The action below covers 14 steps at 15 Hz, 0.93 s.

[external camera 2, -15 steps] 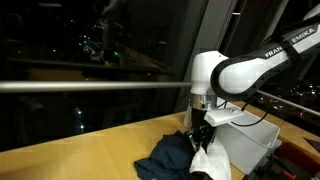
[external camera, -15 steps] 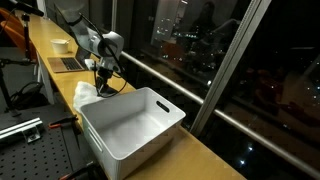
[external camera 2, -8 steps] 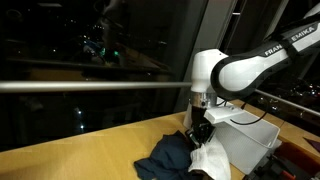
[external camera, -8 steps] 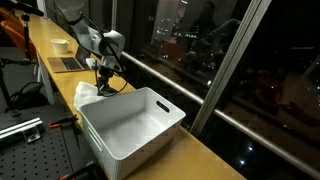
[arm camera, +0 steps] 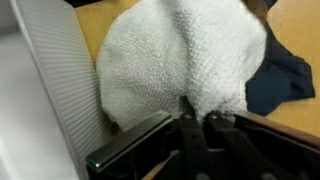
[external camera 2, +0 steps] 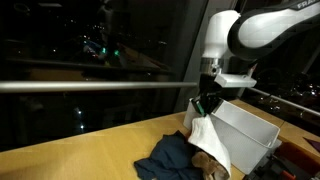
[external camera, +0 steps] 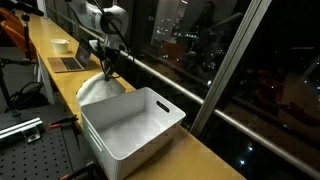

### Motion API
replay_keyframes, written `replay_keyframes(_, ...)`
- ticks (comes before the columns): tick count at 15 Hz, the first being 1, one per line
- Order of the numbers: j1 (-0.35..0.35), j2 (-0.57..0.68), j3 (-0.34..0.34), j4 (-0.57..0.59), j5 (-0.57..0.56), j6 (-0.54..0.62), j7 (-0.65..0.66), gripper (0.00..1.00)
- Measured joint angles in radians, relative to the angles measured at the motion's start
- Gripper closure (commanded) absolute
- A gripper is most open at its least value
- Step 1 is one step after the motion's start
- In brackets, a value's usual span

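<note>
My gripper next needs to lift the white towel (external camera 2: pixel 210 138), carry it over the white bin's open inside and let it go, as the towel hangs lower than the bin's rim.
My gripper (external camera 2: pixel 208 101) is shut on a white towel (external camera 2: pixel 210 138) and holds it up above the wooden counter, so the cloth hangs down from the jaws. It also shows in an exterior view (external camera: pixel 100 88) beside the white bin. In the wrist view the towel (arm camera: pixel 175 60) fills the middle, pinched between the closed fingers (arm camera: pixel 190 130). A dark blue cloth (external camera 2: pixel 168 158) lies crumpled on the counter below; it also shows in the wrist view (arm camera: pixel 282 80). A white plastic bin (external camera: pixel 130 125) stands right next to the hanging towel.
A dark window with a metal rail (external camera 2: pixel 90 85) runs behind the counter. A laptop (external camera: pixel 68 63) and a white bowl (external camera: pixel 61 45) sit further along the counter. A perforated metal bench (external camera: pixel 25 135) stands beside the counter.
The gripper has risen from the counter with the white towel in it. The towel now hangs down to the dark cloth, which stays on the counter.
</note>
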Motion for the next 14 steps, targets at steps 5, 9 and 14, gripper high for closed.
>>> replay_keyframes(5, -0.050, -0.217, -0.018, 0.007, -0.057, -0.091, 0.008, 0.99)
replay_keyframes(9, -0.117, -0.368, -0.019, 0.055, -0.120, -0.204, 0.007, 0.99)
replay_keyframes(14, -0.231, -0.458, -0.029, 0.179, -0.134, -0.333, -0.048, 0.99)
